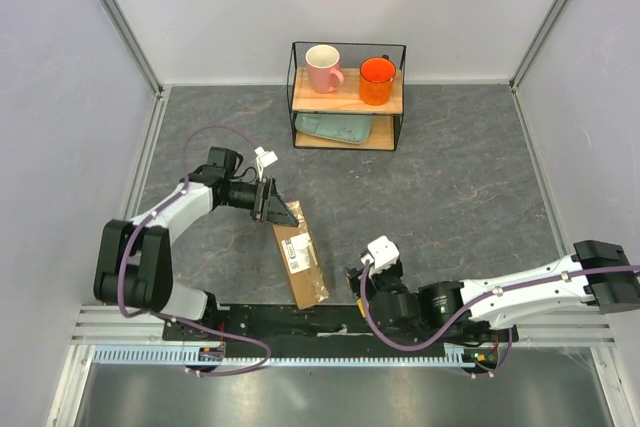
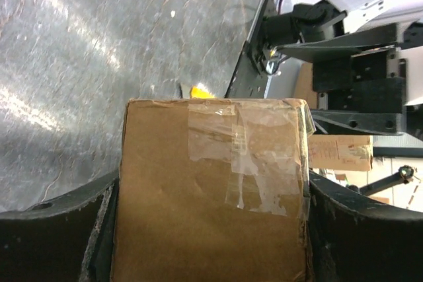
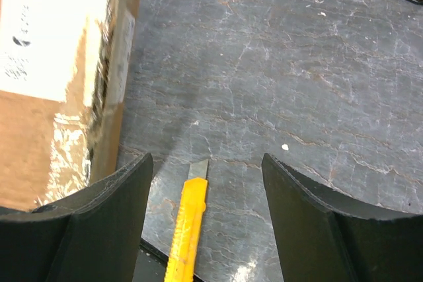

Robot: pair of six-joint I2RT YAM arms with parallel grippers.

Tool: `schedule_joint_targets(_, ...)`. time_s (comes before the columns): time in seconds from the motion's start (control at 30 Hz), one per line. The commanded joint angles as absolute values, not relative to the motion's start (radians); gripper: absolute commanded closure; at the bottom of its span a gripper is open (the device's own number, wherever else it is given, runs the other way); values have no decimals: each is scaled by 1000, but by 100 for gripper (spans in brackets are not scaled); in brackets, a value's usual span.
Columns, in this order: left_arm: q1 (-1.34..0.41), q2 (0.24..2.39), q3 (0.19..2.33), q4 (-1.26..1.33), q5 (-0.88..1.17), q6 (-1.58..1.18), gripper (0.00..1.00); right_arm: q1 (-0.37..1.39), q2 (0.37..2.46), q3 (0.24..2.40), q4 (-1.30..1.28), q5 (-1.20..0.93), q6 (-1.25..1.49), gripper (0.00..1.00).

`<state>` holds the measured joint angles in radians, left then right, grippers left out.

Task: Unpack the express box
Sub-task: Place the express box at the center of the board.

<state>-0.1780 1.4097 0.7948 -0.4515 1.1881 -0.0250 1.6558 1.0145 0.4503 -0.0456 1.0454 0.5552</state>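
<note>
I will keep my left gripper nearly in place and spread both of its fingers first, to let go of the box's far end.
The express box [image 1: 300,257] is a flat brown cardboard parcel with a white label [image 1: 298,255], held lengthwise above the grey table by my left gripper. My left gripper [image 1: 277,207] sits at its far end. In the left wrist view both black fingers [image 2: 59,242] press against the sides of the taped box [image 2: 211,189], which fills the whole gap. My right gripper [image 3: 205,158] hangs open low over the table beside the box's near end [image 3: 53,84]. A yellow utility knife [image 3: 187,222] lies flat between its fingers, touching neither, with the blade out.
A black wire shelf [image 1: 347,95] stands at the back with a pink mug [image 1: 322,67], an orange mug [image 1: 377,80] and a teal tray [image 1: 335,129] below. The arms' black base rail [image 1: 300,322] runs along the near edge. Walls close both sides.
</note>
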Motion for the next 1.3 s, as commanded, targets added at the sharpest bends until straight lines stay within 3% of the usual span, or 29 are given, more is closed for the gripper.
schedule_joint_targets(0.0,-170,1523,845,-540,1253,137,62,1644,1054,529,-23,1060,545,25)
schedule_joint_targets(0.2,-169,1641,946,-630,1224,239,44,1641,1137,580,18,1020,543,25)
schedule_joint_targets(0.23,-167,1641,946,-630,1239,247,31,1640,1159,584,32,993,540,24)
schedule_joint_targets(0.3,-167,1631,936,-626,1250,250,17,1631,1187,601,84,957,523,23)
schedule_joint_targets(0.47,-158,1582,905,-594,1247,247,10,1582,1284,656,184,801,499,11)
schedule_joint_targets(0.53,-150,1554,899,-585,1246,248,1,1562,1304,666,209,752,491,4)
schedule_joint_targets(0.7,-141,1529,934,-620,1168,278,1,1494,1351,706,242,615,479,2)
schedule_joint_targets(0.93,-133,1441,881,-514,1000,224,1,1483,1517,846,192,604,433,2)
schedule_joint_targets(1.1,-130,1373,834,-469,996,189,1,1485,1655,928,134,601,423,2)
schedule_joint_targets(1.27,-124,1353,830,-480,1005,193,1,1483,1667,942,104,649,437,2)
